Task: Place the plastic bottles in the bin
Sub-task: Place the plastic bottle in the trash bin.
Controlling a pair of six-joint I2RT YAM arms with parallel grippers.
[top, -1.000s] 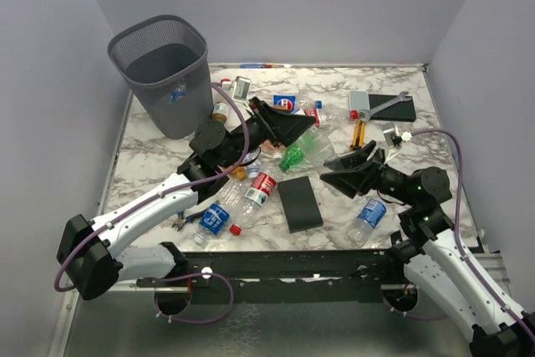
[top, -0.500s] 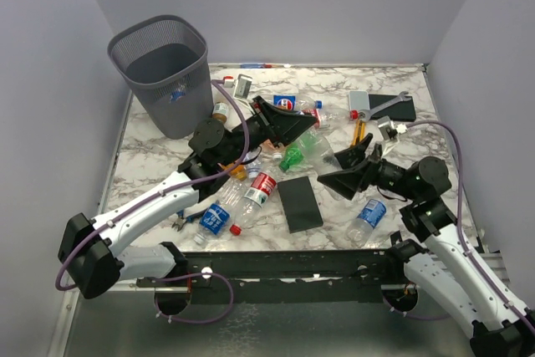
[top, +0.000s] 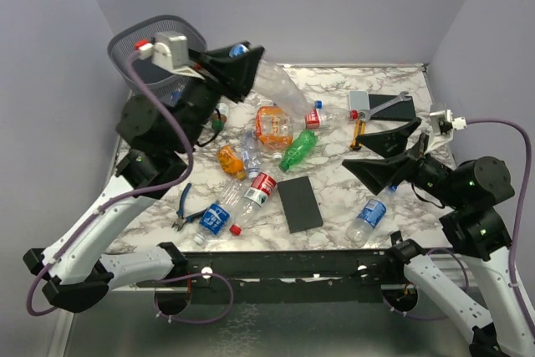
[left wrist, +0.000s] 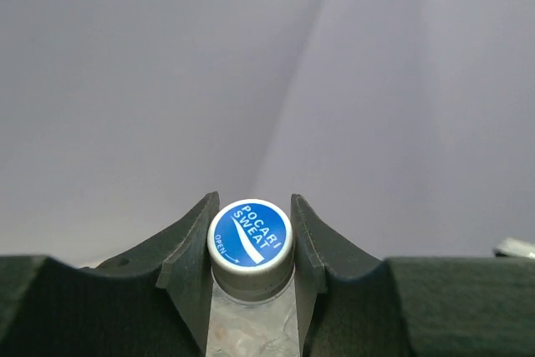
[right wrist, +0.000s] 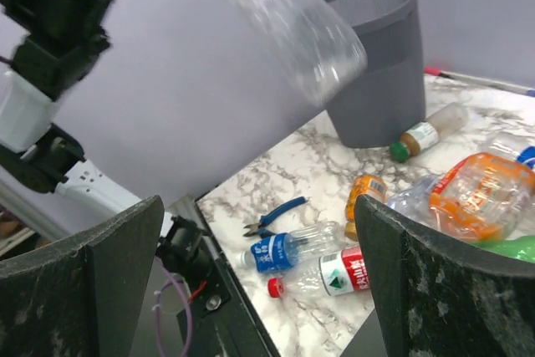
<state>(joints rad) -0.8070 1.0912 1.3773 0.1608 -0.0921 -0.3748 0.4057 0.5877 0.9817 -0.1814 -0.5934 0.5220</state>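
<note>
My left gripper swings and turns over the bin's opening next, then lowers.
My left gripper [top: 242, 58] is raised high beside the bin [top: 144, 43], a dark grey mesh basket at the table's back left. It is shut on the neck of a clear bottle [top: 280, 89], which slants down to the right in the air. In the left wrist view the bottle's blue cap [left wrist: 249, 236] sits pinched between the fingers. My right gripper [top: 359, 150] hangs open and empty above the table's right side. In its view the lifted bottle [right wrist: 284, 14] hangs in front of the bin [right wrist: 380, 56]. Several other bottles lie on the table, such as an orange one [top: 274, 123] and a green one [top: 298, 150].
A black slab [top: 299, 202] lies near the front, another [top: 393, 108] by a wrench [top: 403, 96] at the back right. Blue pliers [top: 184, 206] lie front left, an orange box cutter [top: 359, 131] right of centre. Purple walls close in three sides.
My left arm has risen from the table with the clear bottle and swung toward the bin. My right arm has lifted, pulled back to the right and opened wide.
</note>
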